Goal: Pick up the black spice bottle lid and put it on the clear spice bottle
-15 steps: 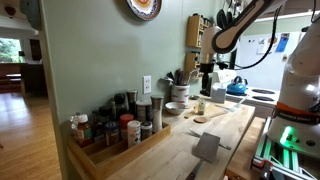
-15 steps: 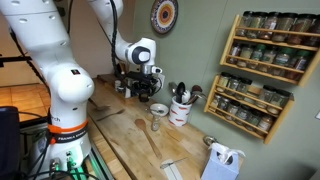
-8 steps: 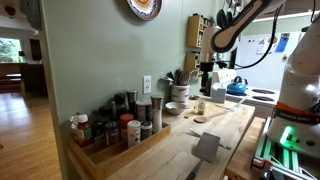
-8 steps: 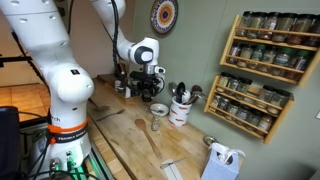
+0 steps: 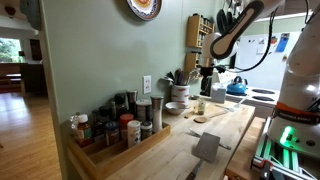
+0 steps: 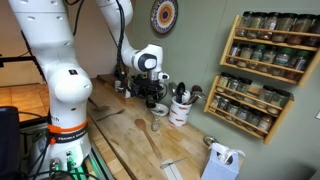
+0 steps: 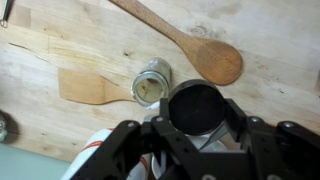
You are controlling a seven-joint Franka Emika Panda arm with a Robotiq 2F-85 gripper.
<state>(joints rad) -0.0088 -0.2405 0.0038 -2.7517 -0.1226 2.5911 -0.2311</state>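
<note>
Next, my gripper shifts to its left in the wrist view, lowers the lid onto the clear spice bottle's opening (image 6: pixel 155 119) (image 7: pixel 149 90) below, and releases.
In the wrist view my gripper (image 7: pixel 196 112) is shut on the round black spice bottle lid (image 7: pixel 196 105), held above the wooden counter. The clear spice bottle (image 7: pixel 152 81) stands open just up and left of the lid, its mouth showing. In both exterior views the gripper (image 6: pixel 153 92) (image 5: pixel 206 72) hangs above the small clear bottle (image 6: pixel 156 123) (image 5: pixel 200 106) on the counter, a little behind it.
A large wooden spoon (image 7: pixel 190 45) and a wooden spatula (image 7: pixel 92 88) lie by the bottle. A white utensil crock (image 6: pixel 180 110) stands close by. A spice rack (image 6: pixel 262 70) hangs on the wall, and a tray of spice jars (image 5: pixel 115 130) sits on the counter.
The arm has moved slightly toward the utensil crock and the clear bottle, with the lid still held. Nothing else has moved.
</note>
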